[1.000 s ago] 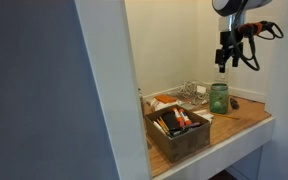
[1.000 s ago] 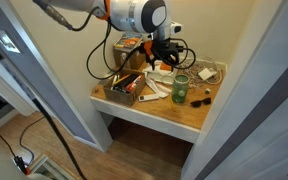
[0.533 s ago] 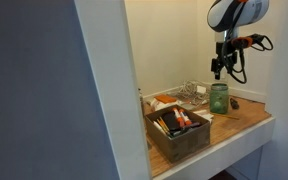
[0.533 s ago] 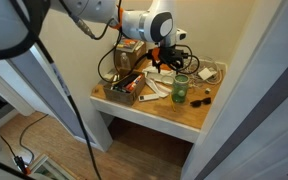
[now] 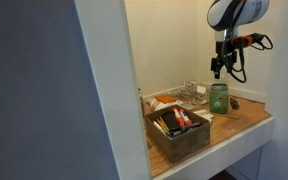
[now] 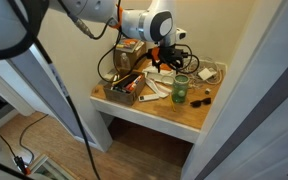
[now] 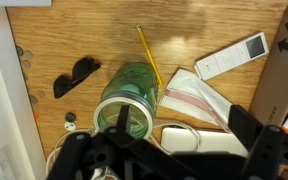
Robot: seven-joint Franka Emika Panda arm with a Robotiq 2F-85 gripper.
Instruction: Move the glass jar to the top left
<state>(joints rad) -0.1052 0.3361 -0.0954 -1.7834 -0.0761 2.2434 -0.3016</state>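
The glass jar is below my gripper, so my gripper will lower its spread fingers on both sides of the edge of the jar's rim by the plastic bag, with one finger going into the jar's opening.
The glass jar (image 5: 218,97) is green-tinted with a paler rim and stands upright on the wooden shelf; it also shows in an exterior view (image 6: 181,90). In the wrist view I look down into its open mouth (image 7: 129,97). My gripper (image 5: 218,69) hangs a short way above the jar, also seen in an exterior view (image 6: 165,63). In the wrist view its dark fingers (image 7: 159,150) are spread wide and hold nothing. The jar lies a little to the left of the gap between them.
A brown box (image 5: 177,130) of tools sits at the shelf's front. A tangle of white cables lies behind it. Beside the jar lie a yellow pencil (image 7: 149,55), a white remote (image 7: 232,57), a plastic bag (image 7: 189,100), a white adapter (image 7: 189,135) and a black piece (image 7: 77,75). Walls close in.
Over the last second my gripper came down and shifted sideways until it hung over the jar. It has held still for the last half second. The jar has not moved.
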